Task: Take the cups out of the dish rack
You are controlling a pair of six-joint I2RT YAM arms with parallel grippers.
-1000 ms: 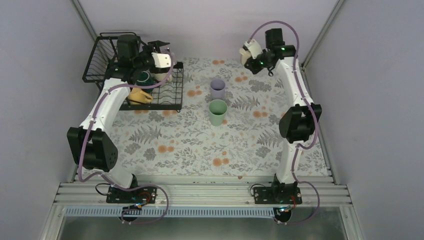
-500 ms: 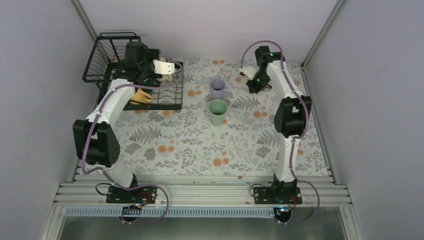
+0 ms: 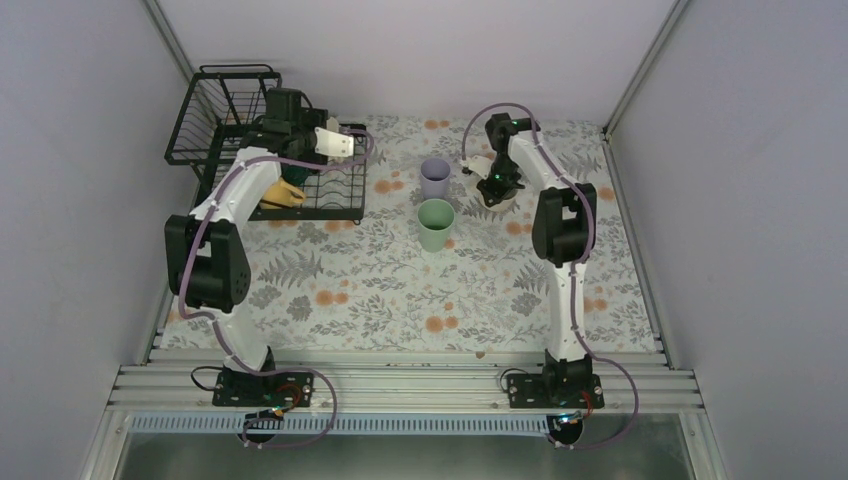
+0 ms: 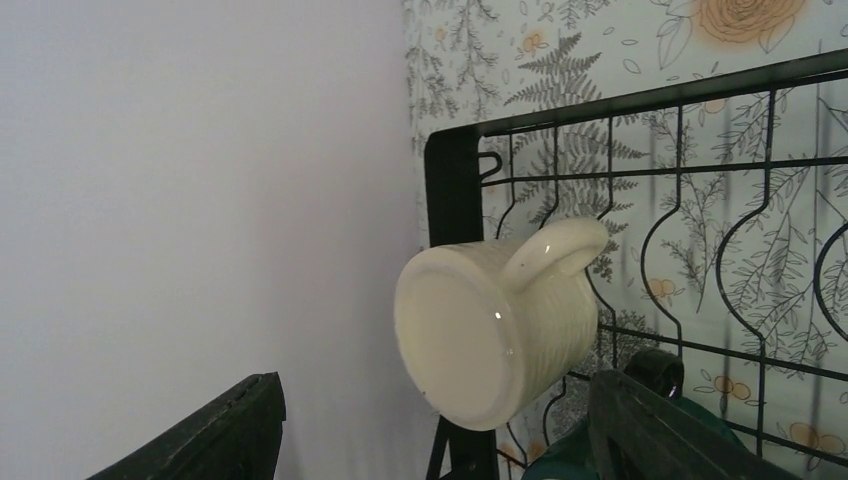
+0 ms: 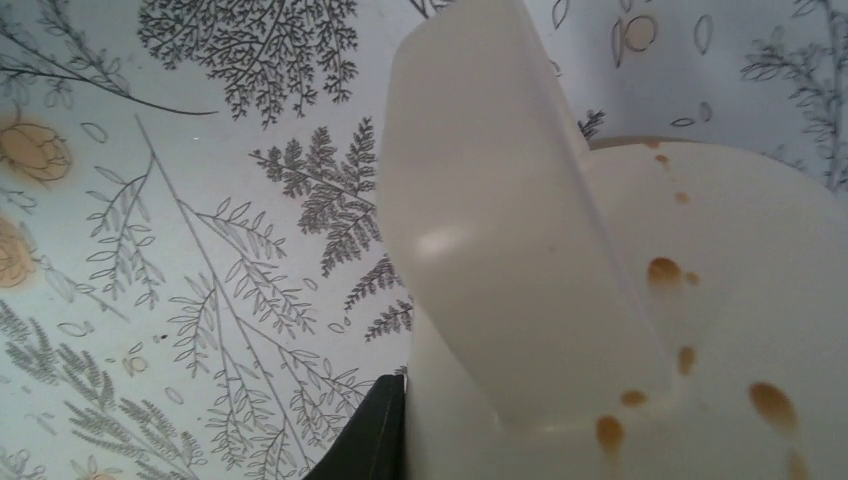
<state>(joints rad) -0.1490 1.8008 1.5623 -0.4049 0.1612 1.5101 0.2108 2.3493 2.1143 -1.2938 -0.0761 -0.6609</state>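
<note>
I will turn my open left gripper and lower it until its fingers are on both sides of the cream ribbed mug's handle (image 4: 556, 246), since that handle sticks out free from the mug's side.
The black wire dish rack (image 3: 225, 110) stands at the far left. My left gripper (image 3: 338, 143) hovers over its right end, open, jaws wide apart. A cream ribbed mug (image 4: 500, 330) stands upside down on the rack wires (image 4: 700, 170) ahead of the jaws, untouched. A dark teal mug (image 4: 565, 462) peeks in beside the right finger (image 4: 680, 430). A yellow mug (image 3: 283, 193) lies in the rack. My right gripper (image 3: 490, 180) is shut on a cream speckled mug (image 5: 650, 330), low over the table. A lavender cup (image 3: 435, 177) and a mint-green cup (image 3: 435, 224) stand upright mid-table.
The floral tablecloth (image 3: 400, 290) covers the table. The rack's raised basket tier (image 3: 215, 100) sits at the far left corner by the wall. Grey walls close in on both sides and at the back.
My right arm has swung left and down, bringing the speckled mug close to the table beside the lavender cup. My left gripper has shifted right along the rack towards the cream mug.
</note>
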